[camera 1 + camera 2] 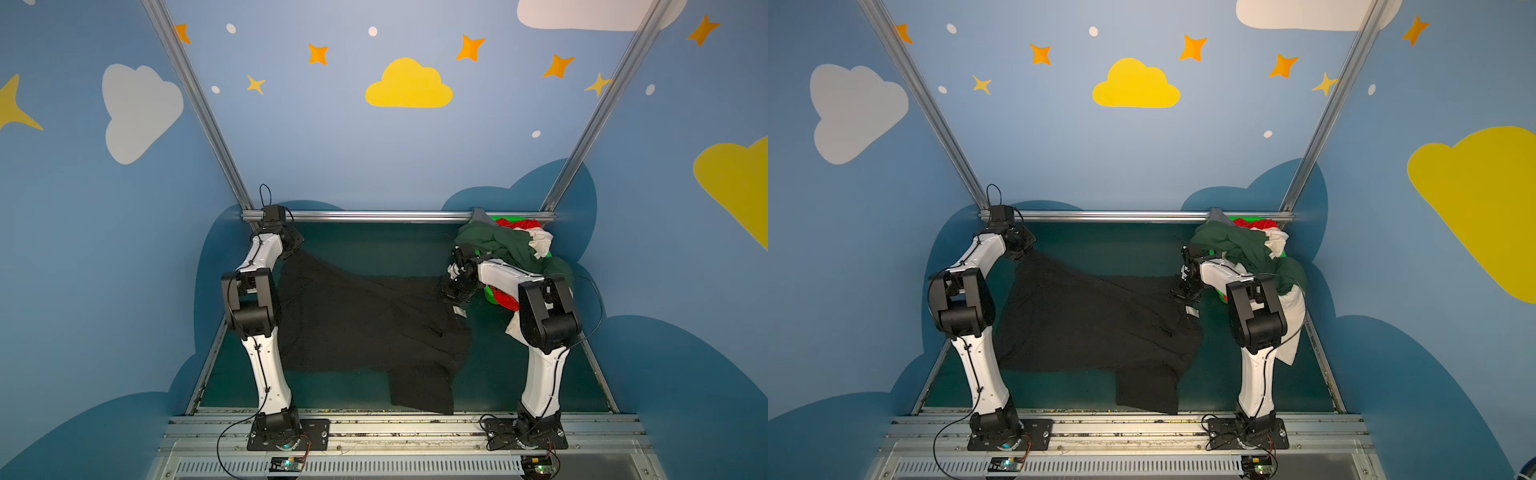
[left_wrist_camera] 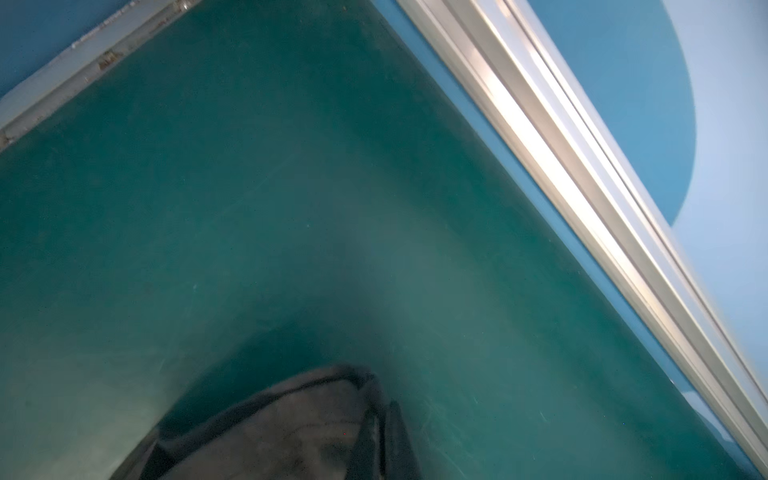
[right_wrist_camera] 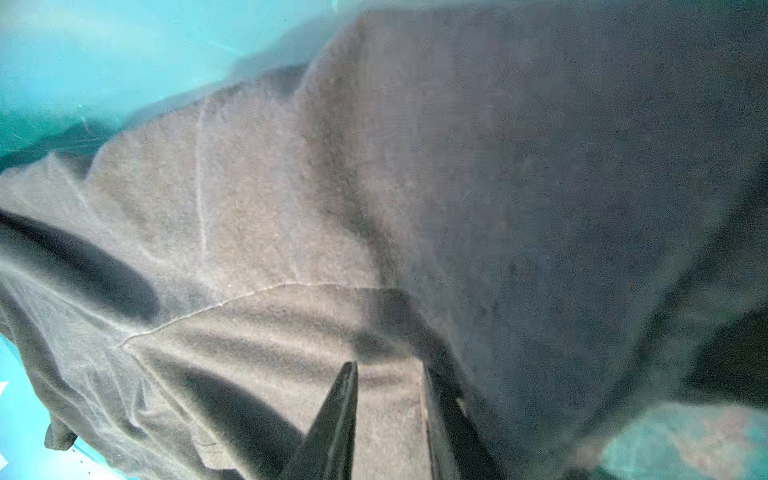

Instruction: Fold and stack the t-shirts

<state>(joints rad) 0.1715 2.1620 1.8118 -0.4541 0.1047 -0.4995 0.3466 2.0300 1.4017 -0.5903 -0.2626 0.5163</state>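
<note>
My left gripper will move back and down to release the shirt's corner, held up beyond the shirt's far edge, onto the shirt's hem end [image 1: 297, 299].
The black t-shirt [image 1: 365, 324] [image 1: 1096, 320] lies spread and rumpled on the teal table in both top views. My left gripper [image 1: 293, 249] [image 1: 1023, 249] is at the far left corner, shut on the shirt's corner and holding it up off the table. In the left wrist view the gripper [image 2: 382, 409] pinches that black cloth [image 2: 291, 428]. My right gripper [image 1: 455, 297] [image 1: 1185, 295] hangs over the shirt's far right corner. In the right wrist view the gripper [image 3: 388, 365] has its jaws partly apart just above the cloth [image 3: 291, 208]. Dark green [image 1: 498, 245], red [image 1: 505, 222] and white [image 1: 540, 241] t-shirts are heaped at the far right.
A bright green basket [image 1: 490, 293] holds the heap at the far right, behind my right arm. A white t-shirt [image 1: 1293, 328] hangs over its side. An aluminium rail [image 1: 395, 216] runs along the table's back edge, close to my left gripper. Bare teal table [image 1: 332, 390] shows at the near left.
</note>
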